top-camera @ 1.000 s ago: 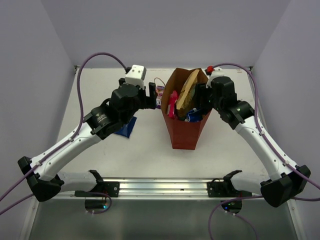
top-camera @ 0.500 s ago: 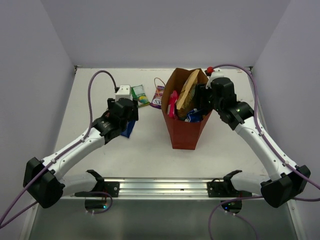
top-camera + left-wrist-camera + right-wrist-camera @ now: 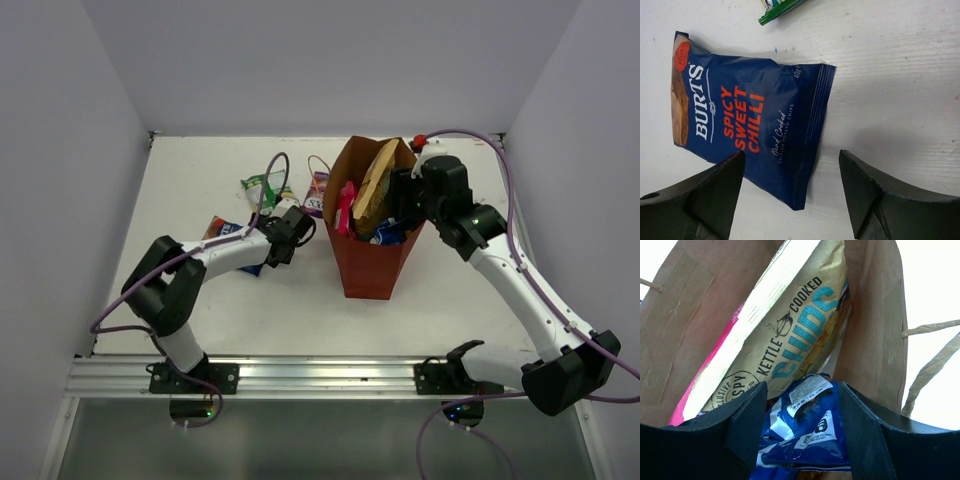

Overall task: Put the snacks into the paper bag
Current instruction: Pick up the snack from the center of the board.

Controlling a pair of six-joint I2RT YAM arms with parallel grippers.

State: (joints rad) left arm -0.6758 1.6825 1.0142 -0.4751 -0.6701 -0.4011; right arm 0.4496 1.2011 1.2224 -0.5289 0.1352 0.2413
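The sealed end edge of the dark blue Burts packet (image 3: pixel 250 268) is next for my left gripper, which will move down onto it and close there.
The red-brown paper bag (image 3: pixel 368 265) stands upright mid-table. A tan kettle-chips packet (image 3: pixel 376 185) (image 3: pixel 790 325), a pink packet (image 3: pixel 344 212) and a blue-and-white packet (image 3: pixel 815 435) sit inside it. My right gripper (image 3: pixel 400 205) (image 3: pixel 802 387) hangs open in the bag's mouth, its fingers either side of the blue-and-white packet. A dark blue Burts chips packet (image 3: pixel 750 115) (image 3: pixel 250 268) lies flat on the table left of the bag. My left gripper (image 3: pixel 283 240) (image 3: pixel 791 155) hovers open just above it, jaws straddling its near corner, holding nothing.
A green packet (image 3: pixel 262 184) (image 3: pixel 780 7) and a small purple candy packet (image 3: pixel 317 195) lie on the table behind the left gripper, close to the bag's left side. Twine handles (image 3: pixel 930 360) hang off the bag's rim. A red cable end (image 3: pixel 421 139) sits on the right arm's wrist.
My left arm has dropped from beside the bag's top, folded its elbow and come low over the dark blue packet. The right arm has not moved.
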